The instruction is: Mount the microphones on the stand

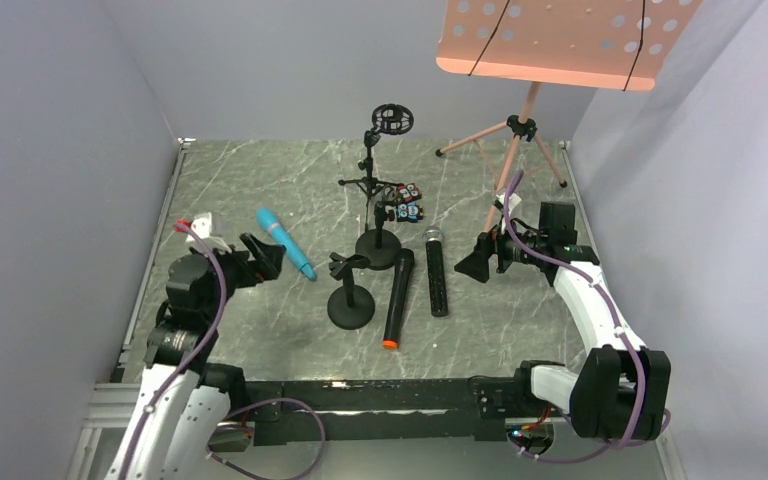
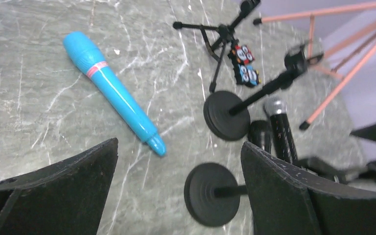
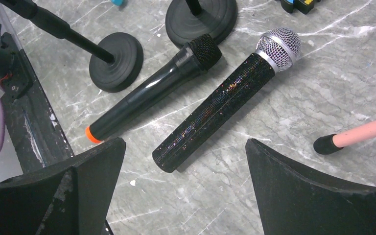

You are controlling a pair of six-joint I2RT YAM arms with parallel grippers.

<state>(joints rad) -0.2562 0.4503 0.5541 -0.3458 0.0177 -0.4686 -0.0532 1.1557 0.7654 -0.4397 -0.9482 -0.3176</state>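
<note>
My left gripper swings outward next and turns to line up with the slanted blue microphone. It then moves down over the pink band (image 1: 274, 229) (image 2: 96, 69), which lies outward and below the gripper.
The light blue microphone (image 1: 286, 243) lies on the marble table at the left, also in the left wrist view (image 2: 112, 91). The all-black microphone with an orange end (image 1: 398, 297) and the black microphone with a silver mesh head (image 1: 436, 270) lie side by side in the middle; both show in the right wrist view (image 3: 152, 93) (image 3: 225, 95). Two round-base stands (image 1: 350, 295) (image 1: 378, 240) and a tripod stand with a ring mount (image 1: 375, 165) are upright and hold no microphone. My left gripper (image 1: 263, 257) is open beside the blue microphone. My right gripper (image 1: 480, 262) is open right of the mesh microphone.
A pink music stand (image 1: 560, 40) on a tripod (image 1: 515, 150) occupies the back right. A small coloured clip block (image 1: 407, 200) lies beside the tripod stand. Grey walls close both sides; a black rail (image 1: 360, 395) runs along the near edge.
</note>
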